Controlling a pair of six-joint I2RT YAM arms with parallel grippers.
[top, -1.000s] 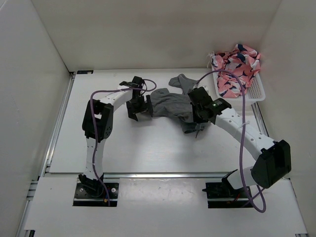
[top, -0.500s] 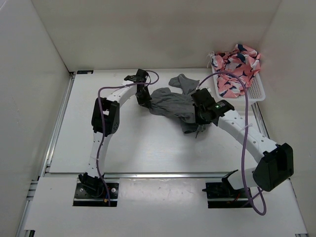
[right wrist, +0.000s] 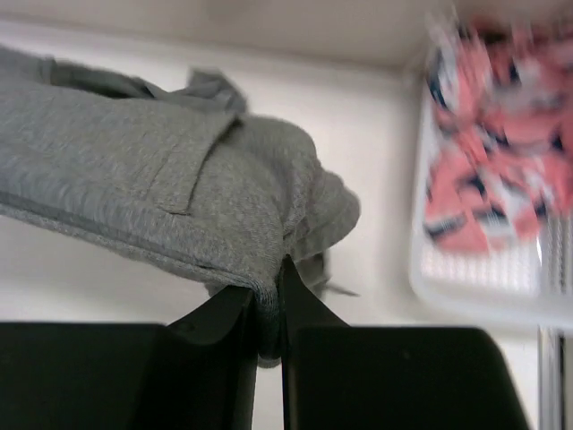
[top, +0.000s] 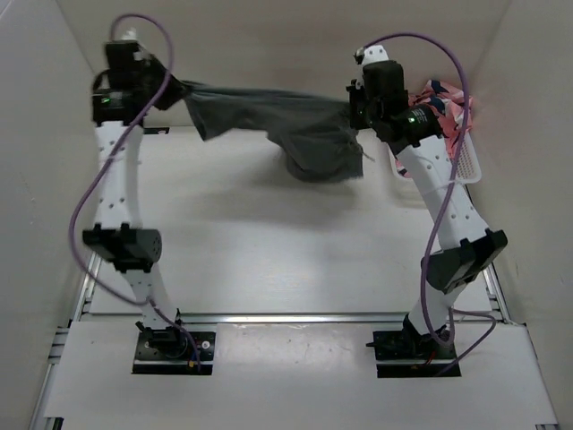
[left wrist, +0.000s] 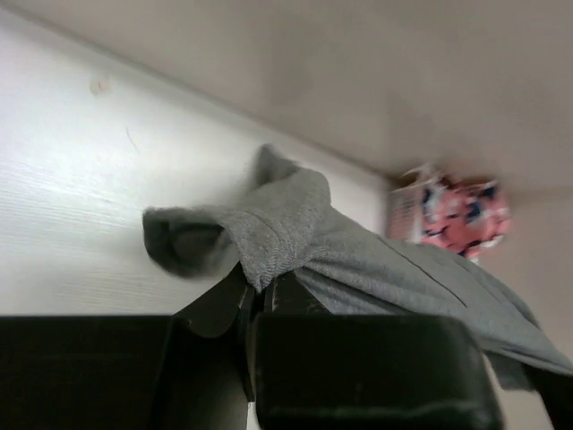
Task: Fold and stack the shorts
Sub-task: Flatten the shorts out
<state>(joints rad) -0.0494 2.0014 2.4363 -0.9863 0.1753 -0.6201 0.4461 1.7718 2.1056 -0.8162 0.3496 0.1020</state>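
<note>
The grey shorts (top: 286, 121) hang stretched above a bare table, so my left gripper next moves back and down to its near part and releases the shorts' edge.
The grey shorts (top: 286, 121) hang stretched in the air between both raised arms, above the back of the table, sagging in a pouch toward the right. At the upper left, my left gripper (top: 170, 90) is shut on one edge of the cloth. In the left wrist view the shorts (left wrist: 358, 255) bunch over the left gripper (left wrist: 260, 291), pinched between its closed jaws. My right gripper (top: 356, 106) is shut on the other edge. The right wrist view shows the shorts (right wrist: 152, 188) draped leftward from the right gripper (right wrist: 271, 300), with a hem clamped between the jaws.
A white basket (top: 466, 170) at the back right holds pink patterned cloth (top: 440, 100), just behind the right arm; it also shows in the right wrist view (right wrist: 501, 161). White walls enclose the table (top: 269, 260) on three sides.
The left gripper closed on the shorts where they lay on the table. Both arms then swung up and apart, lifting the shorts off the table and stretching them out in the air.
</note>
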